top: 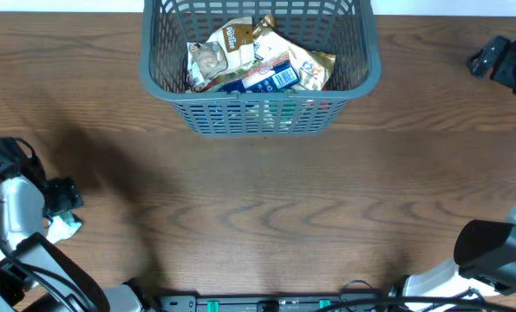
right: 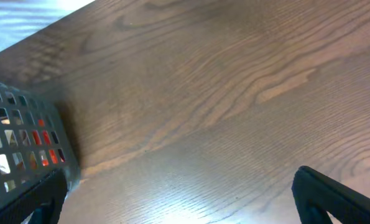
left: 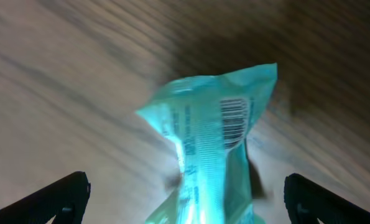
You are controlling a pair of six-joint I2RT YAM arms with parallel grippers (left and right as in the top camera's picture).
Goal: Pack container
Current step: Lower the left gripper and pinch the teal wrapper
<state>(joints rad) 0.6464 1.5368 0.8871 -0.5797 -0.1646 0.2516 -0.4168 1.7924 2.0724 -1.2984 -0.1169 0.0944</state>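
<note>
The teal packet lies lengthwise between the open fingers, so I should lower my left gripper, ease it toward the packet's barcode end (left: 225, 121) and close it there.
The dark grey lattice basket (top: 262, 108) stands at the table's far middle and holds several grocery packets (top: 258, 61). Its corner also shows at the left edge of the right wrist view (right: 23, 140). A teal packet (left: 216, 143) with a barcode lies on the wood at the near left (top: 64, 227). My left gripper (left: 191, 208) is open, one finger on each side of the teal packet and neither touching it; in the overhead view the left gripper (top: 63, 208) sits right over the packet. My right gripper (right: 181, 205) is open and empty over bare wood, at the far right (top: 503, 61).
The wooden table (top: 266, 199) spans the whole view. My right arm's base (top: 492, 251) stands at the near right corner, and cables run along the front edge.
</note>
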